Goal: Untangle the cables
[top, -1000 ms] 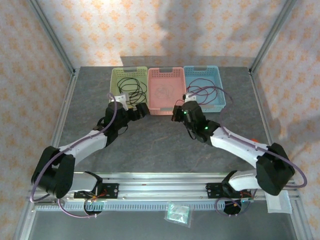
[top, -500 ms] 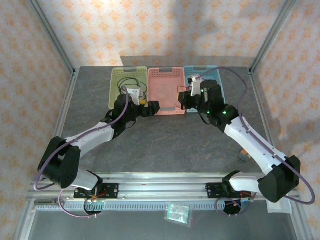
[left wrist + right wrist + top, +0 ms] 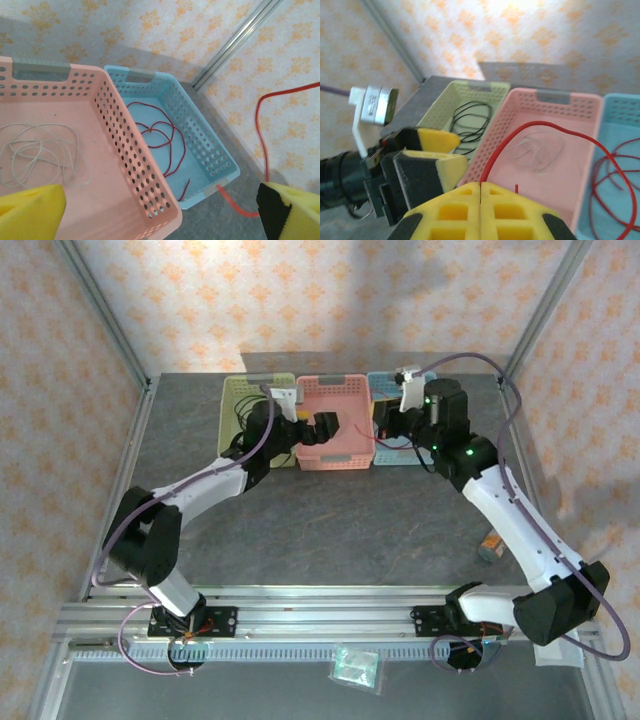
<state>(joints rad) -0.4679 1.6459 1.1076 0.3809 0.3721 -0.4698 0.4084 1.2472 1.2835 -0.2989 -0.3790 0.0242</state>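
The blue basket's red coil (image 3: 400, 442) lies below, so my right gripper will next move away from the pink basket (image 3: 335, 390) and down over that coil to let go of the cable.
My right gripper (image 3: 480, 186) is shut on a red cable (image 3: 540, 126) that arches up from the jaws and over toward the blue basket (image 3: 620, 107). More red cable (image 3: 162, 140) lies coiled in that basket, and one strand (image 3: 235, 202) trails out over its near corner. My left gripper (image 3: 325, 427) hangs open over the near edge of the pink basket (image 3: 335, 390), nothing between its fingers (image 3: 30, 212). A pale cable (image 3: 40, 150) lies in the pink basket. Black cable (image 3: 470, 120) sits in the green basket (image 3: 232, 415). My right gripper (image 3: 383, 428) is raised between the pink and blue baskets.
The three baskets stand side by side at the table's far edge, close to the back wall. A small orange object (image 3: 490, 543) lies on the table at the right. A clear plastic bag (image 3: 355, 665) rests below the arm rail. Metal frame posts (image 3: 530, 330) flank the table.
Both arms have reached farther toward the baskets. My right gripper rose and moved right with the red cable. My left gripper swung from the green basket across to the pink one.
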